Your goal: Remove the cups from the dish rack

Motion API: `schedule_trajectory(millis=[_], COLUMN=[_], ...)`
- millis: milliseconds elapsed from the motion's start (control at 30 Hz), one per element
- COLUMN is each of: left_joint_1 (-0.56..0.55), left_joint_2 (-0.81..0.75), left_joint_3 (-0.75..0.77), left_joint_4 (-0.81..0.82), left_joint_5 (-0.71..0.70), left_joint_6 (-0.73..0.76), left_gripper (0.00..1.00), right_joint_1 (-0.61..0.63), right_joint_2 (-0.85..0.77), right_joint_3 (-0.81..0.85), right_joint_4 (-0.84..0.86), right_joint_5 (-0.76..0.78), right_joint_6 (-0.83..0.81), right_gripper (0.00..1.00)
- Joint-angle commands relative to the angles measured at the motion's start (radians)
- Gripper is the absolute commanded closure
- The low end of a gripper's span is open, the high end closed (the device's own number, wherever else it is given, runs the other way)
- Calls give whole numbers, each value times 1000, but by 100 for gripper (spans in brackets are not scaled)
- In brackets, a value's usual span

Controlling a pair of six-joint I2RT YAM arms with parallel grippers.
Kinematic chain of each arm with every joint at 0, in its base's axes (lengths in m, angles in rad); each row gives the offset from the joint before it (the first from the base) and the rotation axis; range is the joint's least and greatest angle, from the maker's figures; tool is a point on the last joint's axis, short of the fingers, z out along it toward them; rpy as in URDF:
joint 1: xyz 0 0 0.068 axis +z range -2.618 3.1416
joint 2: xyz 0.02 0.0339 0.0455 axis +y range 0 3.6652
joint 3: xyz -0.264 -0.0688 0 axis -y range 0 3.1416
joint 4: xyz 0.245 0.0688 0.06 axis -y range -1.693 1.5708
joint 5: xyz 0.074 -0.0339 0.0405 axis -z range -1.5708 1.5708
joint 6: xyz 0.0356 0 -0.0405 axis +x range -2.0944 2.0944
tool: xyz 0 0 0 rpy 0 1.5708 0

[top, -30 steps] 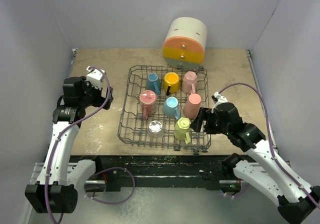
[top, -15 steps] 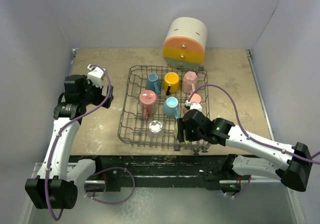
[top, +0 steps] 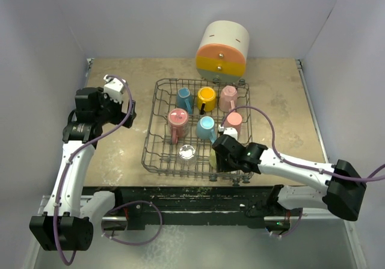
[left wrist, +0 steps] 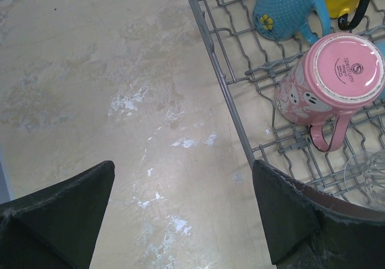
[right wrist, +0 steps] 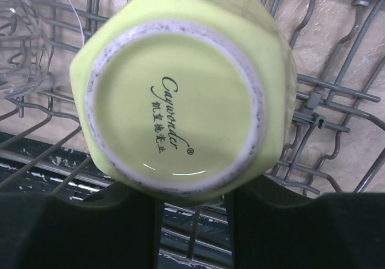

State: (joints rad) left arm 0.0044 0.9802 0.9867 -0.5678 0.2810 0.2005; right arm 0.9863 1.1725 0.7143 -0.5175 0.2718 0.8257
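Observation:
The tabletop is bare on my right gripper's side of the rack, so my left gripper will next tilt toward the rack point(top: 157, 118) and meet the lime cup point(top: 213, 159) from my right gripper.
The grey wire dish rack point(top: 157, 118) holds upside-down cups: blue point(top: 184, 99), yellow point(top: 206, 97), pink point(top: 228, 97), pink-red point(top: 177, 120), blue point(top: 206, 126), pink point(top: 233, 121) and a clear glass point(top: 187, 153). My right gripper point(top: 220, 159) hangs over the lime cup point(right wrist: 174, 106) at the rack's near right corner. Its jaws stand a narrow gap apart at the cup's near side, tips hidden under the cup, nothing seen between them. My left gripper point(left wrist: 183, 162) is wide open and empty above the table, left of the rack point(left wrist: 231, 115) and the pink-red cup point(left wrist: 331, 82).
A big cream-orange-green cylinder point(top: 222, 51) stands behind the rack. Grey walls close in the table on the left, right and back. Bare tabletop point(top: 114, 148) lies left of the rack. The black front edge point(top: 180, 194) runs just below the rack.
My right arm swung in from the rack's right side and lowered its gripper over the lime cup. My left gripper shifted only slightly.

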Motion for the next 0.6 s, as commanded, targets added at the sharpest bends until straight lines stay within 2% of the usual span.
schedule_trajectory(millis=[0, 167, 233, 400, 567], left_joint_1=[5, 5, 5, 5, 3], left_joint_2=[-21, -34, -41, -67, -83], left_joint_3=[51, 47, 44, 37, 59], left_joint_4=[-8, -21, -28, -51, -78], left_joint_5=[36, 73, 92, 172, 270], left_joint_6=[0, 32, 45, 107, 160], left_gripper=[1, 1, 1, 1, 1], right_joint_1=[2, 3, 1, 1, -3], right_joint_2=[3, -51, -64, -63, -27], right_joint_3=[6, 78, 124, 279, 502], right_joint_4=[56, 16, -7, -51, -93], right_joint_5=[5, 42, 56, 76, 64], right_joint_6=[-8, -38, -53, -96, -138], right_gripper=[63, 92, 100, 100, 100])
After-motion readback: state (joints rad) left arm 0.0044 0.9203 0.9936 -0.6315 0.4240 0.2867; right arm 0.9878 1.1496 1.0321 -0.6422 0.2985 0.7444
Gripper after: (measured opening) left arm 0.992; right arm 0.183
